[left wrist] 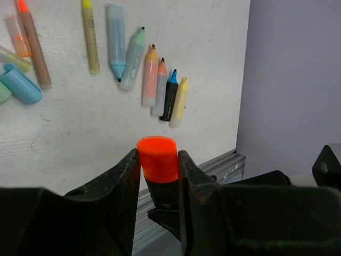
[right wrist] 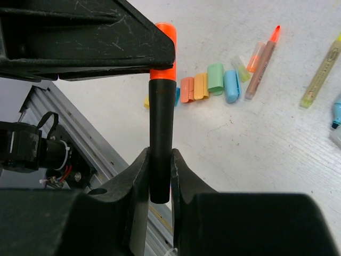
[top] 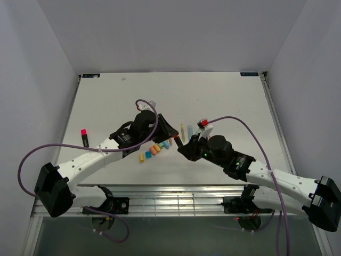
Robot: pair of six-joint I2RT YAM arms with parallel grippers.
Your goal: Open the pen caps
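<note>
My left gripper moves to the left in the top view and down beside the yellow cap point(top: 141, 158) next. It then releases the orange cap, since loose caps lie there.
My left gripper point(left wrist: 157, 161) is shut on the orange cap point(left wrist: 157, 159) of a black pen point(right wrist: 161, 133) held in the air above the table. My right gripper point(right wrist: 159, 162) is shut on the lower end of the pen's black body. The cap sits on the pen. In the top view the two grippers meet at mid-table, the left gripper point(top: 171, 136) just above the right gripper point(top: 184, 148). Several loose caps point(right wrist: 208, 82) lie in a row below; they also show in the top view point(top: 155, 149). Several uncapped pens point(left wrist: 160, 80) lie side by side on the table.
A black pen with a red cap point(top: 83, 137) lies apart at the left. A light blue pen point(top: 202, 123) lies behind the right gripper. A thin orange pen point(right wrist: 261, 64) and a thin yellow pen point(right wrist: 319, 74) lie near the caps. A metal rail point(top: 170, 200) runs along the near edge.
</note>
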